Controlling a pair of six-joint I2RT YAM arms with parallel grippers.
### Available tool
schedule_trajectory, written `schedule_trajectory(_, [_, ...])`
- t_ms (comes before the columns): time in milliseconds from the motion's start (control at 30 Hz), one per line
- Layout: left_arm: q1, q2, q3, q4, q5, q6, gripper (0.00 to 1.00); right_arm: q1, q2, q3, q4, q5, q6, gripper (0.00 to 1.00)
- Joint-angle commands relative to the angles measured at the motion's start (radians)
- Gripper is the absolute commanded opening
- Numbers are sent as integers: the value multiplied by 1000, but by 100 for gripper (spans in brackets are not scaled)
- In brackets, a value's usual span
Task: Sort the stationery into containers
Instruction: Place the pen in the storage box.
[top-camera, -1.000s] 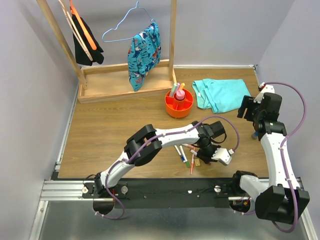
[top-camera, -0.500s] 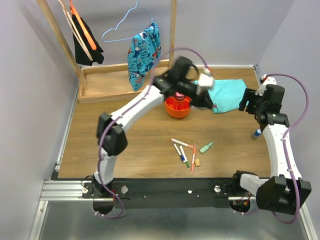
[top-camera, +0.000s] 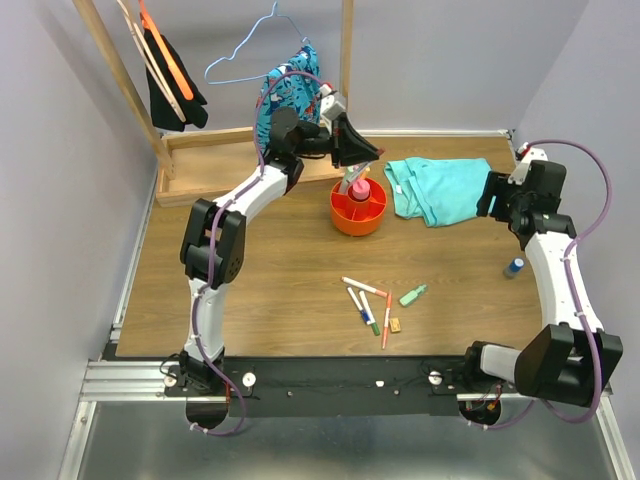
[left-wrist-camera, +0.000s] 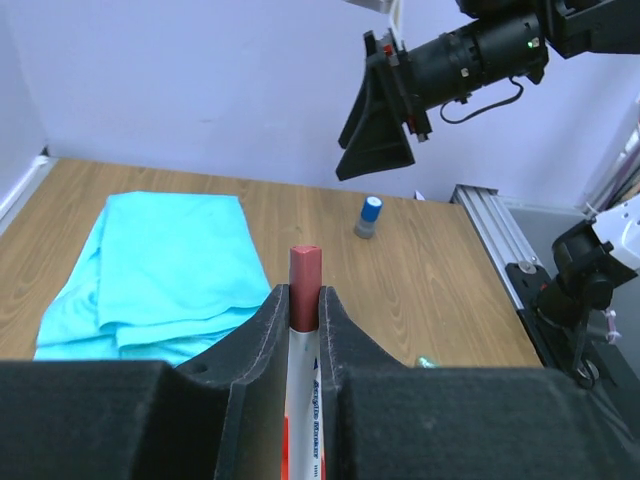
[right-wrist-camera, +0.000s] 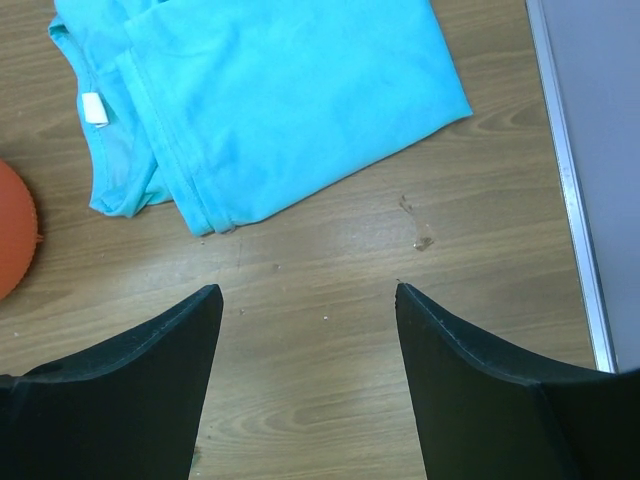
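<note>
I should lower my left gripper toward the orange-red bowl next and bring the white pen's loose end in beside the pink bottle (top-camera: 350, 200).
The orange-red bowl (top-camera: 358, 212) stands mid-table with a pink bottle (top-camera: 357, 186) and highlighters in its compartments; its rim also shows in the right wrist view (right-wrist-camera: 10, 235). My left gripper (top-camera: 368, 151) hovers just behind and above the bowl, shut on a white pen with a dark red cap (left-wrist-camera: 304, 275). Several pens (top-camera: 363, 287), a green highlighter (top-camera: 412, 295) and a tan eraser (top-camera: 396, 324) lie on the front of the table. My right gripper (top-camera: 492, 196) is open and empty above bare wood (right-wrist-camera: 305, 300), beside the teal cloth.
A folded teal cloth (top-camera: 440, 188) lies right of the bowl. A small blue-capped item (top-camera: 513, 267) stands near the right edge. A wooden rack (top-camera: 240, 160) with hangers and clothes stands at the back left.
My left arm swung from the loose pens at the front up to the back, above the bowl, with the pen in its jaws. The right gripper shifted only slightly.
</note>
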Motion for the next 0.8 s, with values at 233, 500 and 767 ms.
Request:
schedule_trajectory(233, [79, 86, -142, 350, -42, -187, 17, -6, 61, 68, -70, 6, -60, 77])
schedule_trajectory(500, [88, 210, -122, 471, -74, -235, 17, -6, 133, 140, -152, 25, -111, 77])
schedule_trajectory(767, [104, 273, -111, 511, -85, -261, 17, -6, 193, 157, -142, 20, -112, 76])
